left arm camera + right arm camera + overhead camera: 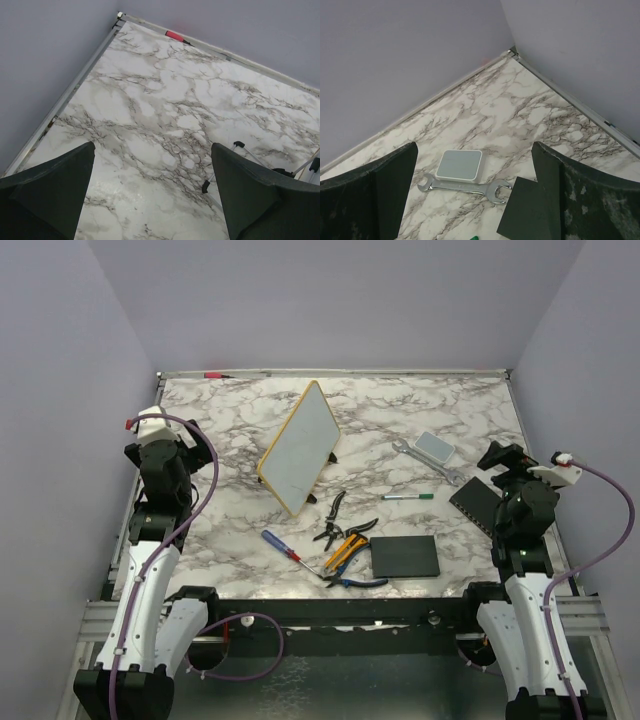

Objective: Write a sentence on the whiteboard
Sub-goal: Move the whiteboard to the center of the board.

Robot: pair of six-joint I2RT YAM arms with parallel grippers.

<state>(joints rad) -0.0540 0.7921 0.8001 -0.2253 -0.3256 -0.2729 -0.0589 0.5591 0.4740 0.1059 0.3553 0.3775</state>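
My open left gripper moves to the right in the top view onto the whiteboard's raised upper edge [288, 425] next, because its thin frame stands clear of the table.
The whiteboard [300, 445], white with a yellow-tan frame, stands tilted on its edge in the middle of the marble table. No sentence shows on its face. Its thin stand legs and a dark foot [205, 186] appear at the right of the left wrist view. A green-capped marker [408, 497] lies right of the board, and its green tip [475, 238] peeks in at the bottom of the right wrist view. My left gripper [152, 146] hangs open over bare marble at the left. My right gripper [475, 145] is open above the right side, holding nothing.
A grey-blue block [460, 165] rests against a wrench [465, 186] at the back right. A black pad [404, 556] lies near the front, another dark pad [475, 502] under the right arm. Pliers [333, 520], a screwdriver [282, 545] and cutters [350, 580] lie in front of the board. A red-capped item [175, 36] sits along the far rail.
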